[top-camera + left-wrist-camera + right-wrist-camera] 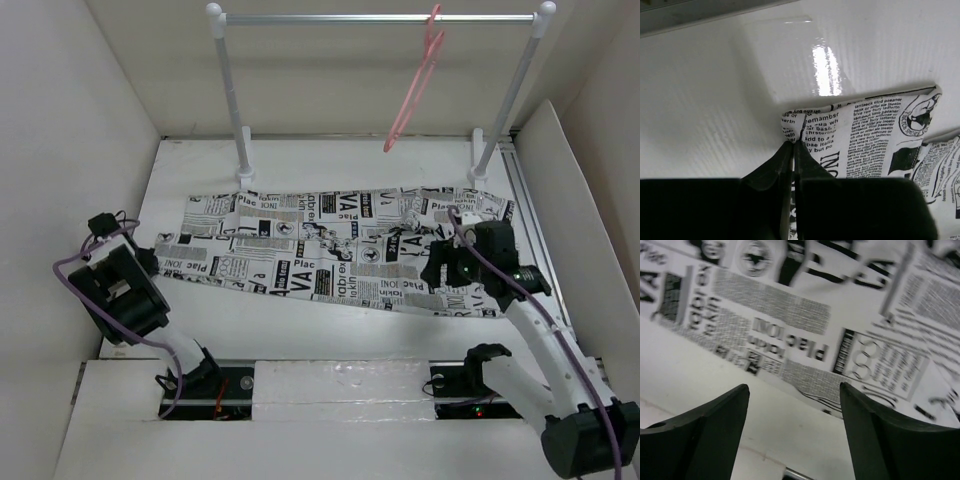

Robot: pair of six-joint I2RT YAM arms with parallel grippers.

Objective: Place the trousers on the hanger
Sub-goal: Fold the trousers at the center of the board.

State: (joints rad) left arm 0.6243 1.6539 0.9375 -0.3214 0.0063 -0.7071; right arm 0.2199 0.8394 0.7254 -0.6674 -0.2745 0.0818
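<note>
The right gripper moves down, back and across to the trousers' loose near corner (497, 312) next, as that corner lies below it and to its right in the top view.
The trousers (330, 245), white cloth with black newspaper print, lie flat across the middle of the table. The pink hanger (415, 95) hangs by its hook from the rail at the back right, tilted. My left gripper (150, 262) is at the trousers' left end. In the left wrist view my left gripper (794, 144) is shut, pinching a corner of the trousers (875, 125). My right gripper (440, 270) is over the trousers' right near edge. In the right wrist view my right gripper (794, 390) is open and empty, with the trousers (790, 305) just beyond the fingertips.
The white-and-silver rail (380, 18) stands at the back on two posts (232, 100) whose feet touch the trousers' far edge. White walls close in the table on the left and right. A metal track (535, 230) runs along the right side.
</note>
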